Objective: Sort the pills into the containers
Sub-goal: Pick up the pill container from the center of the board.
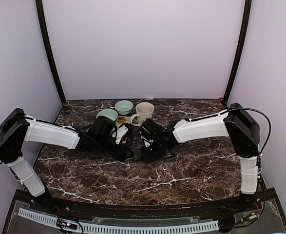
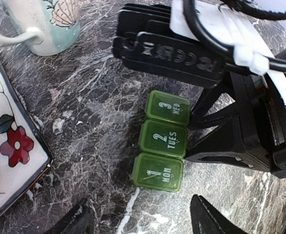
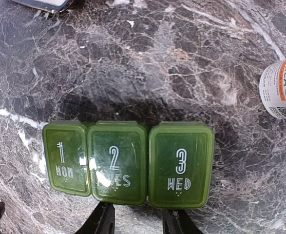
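Next, the left gripper moves down toward the right in the top view, around the MON compartment [image 1: 134, 156] [image 2: 158, 172], since that organiser end lies below it and to that side.
A green three-compartment pill organiser [image 3: 128, 163], marked 1 MON, 2 TUES and 3 WED, lies on the marble table with all lids shut. It also shows in the left wrist view [image 2: 163, 141]. My right gripper [image 3: 139, 223] is nearly shut, its fingertips [image 3: 101, 222] low at the organiser's near edge, straddling the seam between TUES and WED. My left gripper [image 2: 143, 219] is open and empty just short of the MON end. In the top view both grippers meet mid-table, the left [image 1: 127, 147] and the right [image 1: 146, 150]. I cannot make out any loose pills.
A flowered plate [image 2: 6, 161] lies left of the organiser, with a decorated mug [image 2: 50, 24] beyond it. A white pill bottle [image 3: 281, 92] lies to the right. Two pale green bowls [image 1: 123, 106] and a cream mug [image 1: 143, 112] stand at the back.
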Controlling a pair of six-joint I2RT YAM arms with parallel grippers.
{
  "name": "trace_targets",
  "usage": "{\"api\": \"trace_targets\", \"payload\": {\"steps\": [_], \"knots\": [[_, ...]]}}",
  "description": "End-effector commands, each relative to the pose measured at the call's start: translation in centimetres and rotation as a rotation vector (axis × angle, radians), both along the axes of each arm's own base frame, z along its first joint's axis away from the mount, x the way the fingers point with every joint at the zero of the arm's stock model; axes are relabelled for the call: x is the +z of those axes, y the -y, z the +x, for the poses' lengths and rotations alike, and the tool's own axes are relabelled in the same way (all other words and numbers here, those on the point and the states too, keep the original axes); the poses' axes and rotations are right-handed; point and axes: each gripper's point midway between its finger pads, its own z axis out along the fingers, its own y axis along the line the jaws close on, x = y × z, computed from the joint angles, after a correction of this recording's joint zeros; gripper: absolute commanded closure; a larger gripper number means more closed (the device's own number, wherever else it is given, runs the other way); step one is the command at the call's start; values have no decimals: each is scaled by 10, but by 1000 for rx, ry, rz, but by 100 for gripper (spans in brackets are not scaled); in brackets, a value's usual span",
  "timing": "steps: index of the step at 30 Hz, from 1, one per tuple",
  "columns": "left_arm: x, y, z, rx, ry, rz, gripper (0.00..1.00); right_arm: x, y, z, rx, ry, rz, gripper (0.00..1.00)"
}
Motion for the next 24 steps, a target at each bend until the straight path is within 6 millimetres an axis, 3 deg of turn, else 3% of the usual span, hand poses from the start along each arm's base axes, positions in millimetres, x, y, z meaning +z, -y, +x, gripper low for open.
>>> {"api": "trace_targets", "payload": {"steps": [1,24], "knots": [[1,6,-4,-66,29,29,29,14,1,6,-12,36,24,66],[-30,32,3,-149,91,136,27,24,43,-4,-113,52,10,56]]}}
